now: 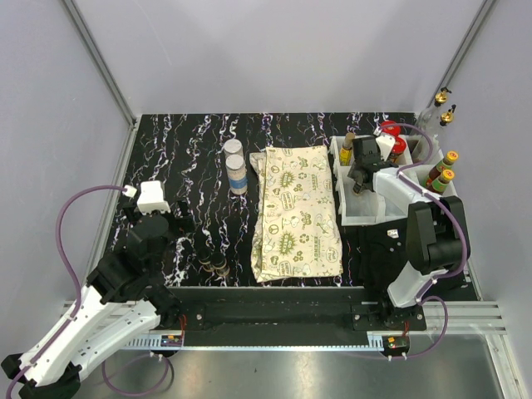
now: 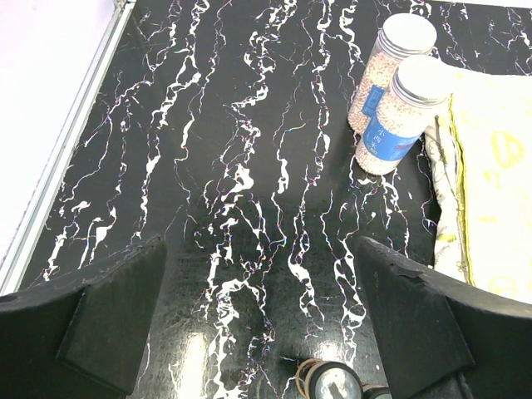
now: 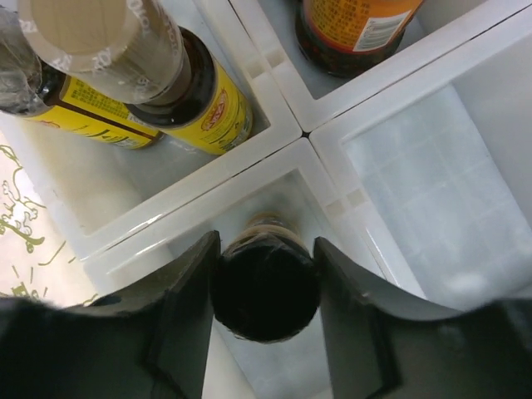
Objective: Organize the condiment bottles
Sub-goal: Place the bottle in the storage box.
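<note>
My left gripper should next move back and go down onto the black cap of the small dark bottle farther from the cloth, because that bottle is still outside the bins.
My right gripper (image 3: 266, 278) is shut on the black cap of a dark bottle (image 3: 264, 299), which stands upright in a compartment of the white bin (image 3: 307, 133). From above, that gripper (image 1: 359, 177) hangs over the bin's left side. Yellow-labelled bottles (image 3: 199, 91) fill the compartment beside it, and an orange-labelled bottle (image 3: 349, 29) the one behind. My left gripper (image 2: 262, 316) is open over bare table. Two clear white-capped jars (image 2: 391, 125) stand ahead of it to the right, and a small dark bottle top (image 2: 337, 382) shows just below the fingers.
A cream patterned cloth (image 1: 295, 212) lies between the jars (image 1: 236, 166) and the white bins (image 1: 366, 218). Red-capped bottles (image 1: 391, 137) and orange-capped bottles (image 1: 443, 170) stand in the bins. Two small dark bottles (image 1: 212, 264) stand near the front edge. More bottles (image 1: 443, 106) sit beyond the back right corner.
</note>
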`<state>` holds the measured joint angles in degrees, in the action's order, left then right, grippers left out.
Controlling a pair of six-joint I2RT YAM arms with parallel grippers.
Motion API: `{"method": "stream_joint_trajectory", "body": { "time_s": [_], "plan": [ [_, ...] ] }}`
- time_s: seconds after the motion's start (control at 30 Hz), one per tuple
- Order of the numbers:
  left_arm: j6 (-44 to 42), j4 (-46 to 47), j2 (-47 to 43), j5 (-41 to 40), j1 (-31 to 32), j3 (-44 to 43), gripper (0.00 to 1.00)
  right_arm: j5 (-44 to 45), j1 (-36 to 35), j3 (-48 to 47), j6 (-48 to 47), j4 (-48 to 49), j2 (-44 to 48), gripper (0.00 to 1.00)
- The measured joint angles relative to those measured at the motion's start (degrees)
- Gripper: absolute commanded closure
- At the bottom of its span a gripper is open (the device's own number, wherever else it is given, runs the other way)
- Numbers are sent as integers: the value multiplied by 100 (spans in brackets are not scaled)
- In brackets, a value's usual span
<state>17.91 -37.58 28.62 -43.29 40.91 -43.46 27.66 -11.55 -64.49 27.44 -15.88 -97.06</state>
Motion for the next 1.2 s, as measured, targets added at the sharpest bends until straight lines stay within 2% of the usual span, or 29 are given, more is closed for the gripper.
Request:
{"method": "stream_joint_trajectory", "body": {
  "time_s": [0.1,0.2,0.4,0.8,1.03,1.2],
  "plan": [
    [0,0,0,2,0,0,1,-105,0,0,61,2,-2,27],
    [-2,0,4,2,-2,0,1,-240,0,0,114,9,-2,1],
    [-39,0,44,96,-22,0,1,-516,-13,13,92,-46,201,0],
    [-33,0,107,393,-42,0,1,-940,0,197,33,-72,1963,0],
    [361,-372,459,852,-42,-155,1,-1523,0,313,-90,-116,2345,0],
    [811,-693,680,1547,-42,-122,1,-1729,0,315,-125,-140,2420,0]
  ]
}}
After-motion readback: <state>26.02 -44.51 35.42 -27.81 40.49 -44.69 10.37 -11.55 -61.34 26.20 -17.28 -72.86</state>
